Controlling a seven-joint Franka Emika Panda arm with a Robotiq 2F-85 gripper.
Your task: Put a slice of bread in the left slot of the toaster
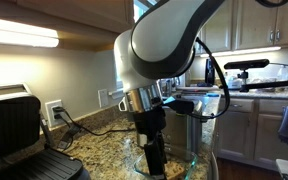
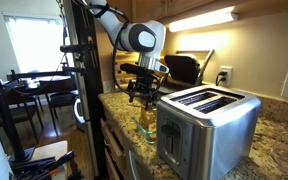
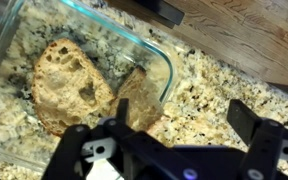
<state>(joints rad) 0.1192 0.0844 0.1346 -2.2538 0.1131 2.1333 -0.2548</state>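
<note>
To grab the leaning slice's raised edge (image 1: 174, 168) (image 3: 147, 106) beside the dish's rim, my gripper will lower slightly over that edge first, then close on it.
In the wrist view a clear glass dish (image 3: 164, 62) holds two tan, grainy slices of bread: one lies flat (image 3: 69, 85), the other (image 3: 139, 100) leans against the dish's right wall. My gripper (image 3: 169, 135) is open and empty and hovers over the dish's right rim and the granite counter. In both exterior views the gripper (image 1: 156, 152) (image 2: 142, 97) hangs just above the dish (image 1: 189, 165). The steel two-slot toaster (image 2: 206, 122) stands next to the gripper with both slots empty.
A black hinged grill press (image 1: 14, 130) stands on the speckled granite counter (image 3: 209, 95), also visible behind the arm (image 2: 184, 68). Wall outlets with cables (image 1: 54, 112) are at the back. The counter's edge drops to wooden floor (image 3: 244, 35).
</note>
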